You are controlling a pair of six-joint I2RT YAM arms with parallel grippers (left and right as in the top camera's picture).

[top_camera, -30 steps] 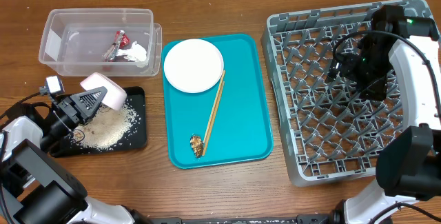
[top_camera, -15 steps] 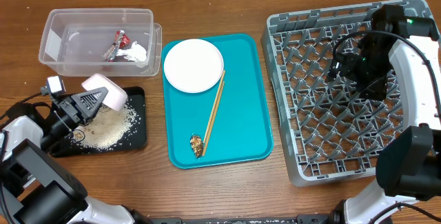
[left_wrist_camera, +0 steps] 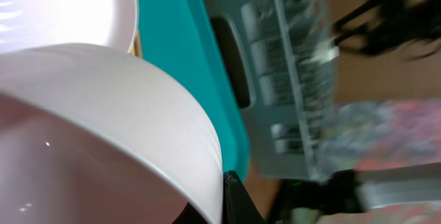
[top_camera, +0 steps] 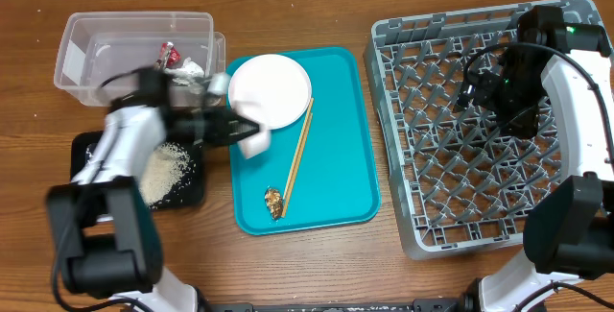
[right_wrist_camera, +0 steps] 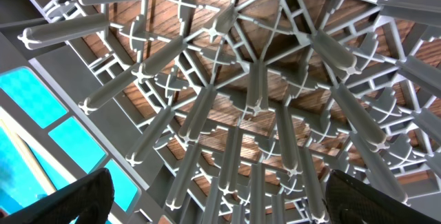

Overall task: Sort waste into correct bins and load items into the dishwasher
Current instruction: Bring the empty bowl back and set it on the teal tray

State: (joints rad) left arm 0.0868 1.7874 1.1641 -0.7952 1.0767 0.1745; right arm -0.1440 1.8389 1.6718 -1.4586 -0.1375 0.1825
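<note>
The bowl point(top_camera: 252, 143) goes past the chopsticks and down onto bare teal tray next, where my left gripper releases it, since that lies to its right in the overhead view.
My left gripper point(top_camera: 240, 132) is shut on the rim of a small pale bowl point(top_camera: 252, 143) and holds it over the left edge of the teal tray point(top_camera: 336, 173), just below the round white plate point(top_camera: 271, 89). In the left wrist view the bowl point(left_wrist_camera: 103, 127) fills the lower left of the frame, with one finger point(left_wrist_camera: 234, 200) against its rim. Chopsticks point(top_camera: 299, 154) and a brown food lump point(top_camera: 273, 202) lie on the teal tray. My right gripper point(top_camera: 489, 93) is open and empty above the grey dish rack point(top_camera: 480, 197); its pegs point(right_wrist_camera: 255, 93) fill the right wrist view.
The clear tub point(top_camera: 96, 34) at the back left holds the red-and-silver wrapper point(top_camera: 170, 56) and white napkin point(top_camera: 192, 70). The black tray point(top_camera: 192, 192) at the front left holds a heap of rice grains point(top_camera: 161, 168). My left arm stretches over the black tray.
My left arm has swung quickly right from over the black tray to the teal tray's left edge, carrying the bowl. The right arm has not moved.
</note>
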